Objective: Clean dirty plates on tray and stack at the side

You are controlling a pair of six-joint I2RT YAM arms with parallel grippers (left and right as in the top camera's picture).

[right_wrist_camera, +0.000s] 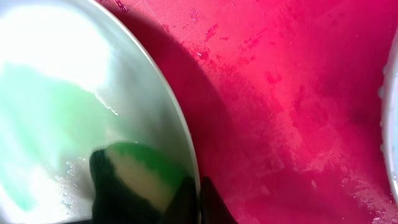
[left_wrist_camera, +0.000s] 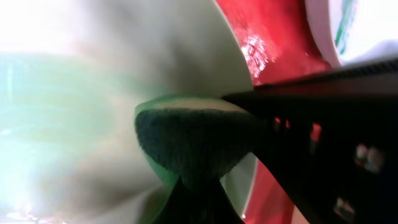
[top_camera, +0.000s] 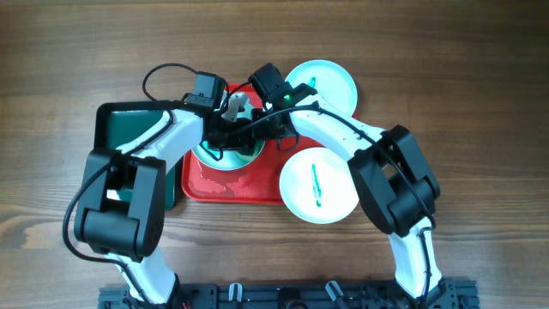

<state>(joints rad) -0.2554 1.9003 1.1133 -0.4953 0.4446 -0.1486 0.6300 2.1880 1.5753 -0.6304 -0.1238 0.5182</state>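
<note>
The tabletop past the tray is bare, to the right of my right gripper in the overhead view, so I will lift the plate across, lower it and let go.
A white plate (top_camera: 225, 160) with a green soapy film lies on the left part of the red tray (top_camera: 249, 185). My left gripper (top_camera: 225, 137) is shut on a sponge (left_wrist_camera: 193, 142) with a dark green scouring face, pressed onto this plate (left_wrist_camera: 74, 93). My right gripper (right_wrist_camera: 199, 200) is shut on the plate's rim, one finger on each side; the plate (right_wrist_camera: 62, 81) and sponge (right_wrist_camera: 134, 174) show there. Two more plates with teal smears are a far right one (top_camera: 322, 86) and a near right one (top_camera: 319, 187), both overhanging the tray's edge.
A smaller dark green tray (top_camera: 129, 137) with a black rim lies left of the red tray, partly under my left arm. The wet red tray floor (right_wrist_camera: 298, 93) shows right of the held plate. My right arm crosses over the tray's middle; my left arm reaches in over its left part.
</note>
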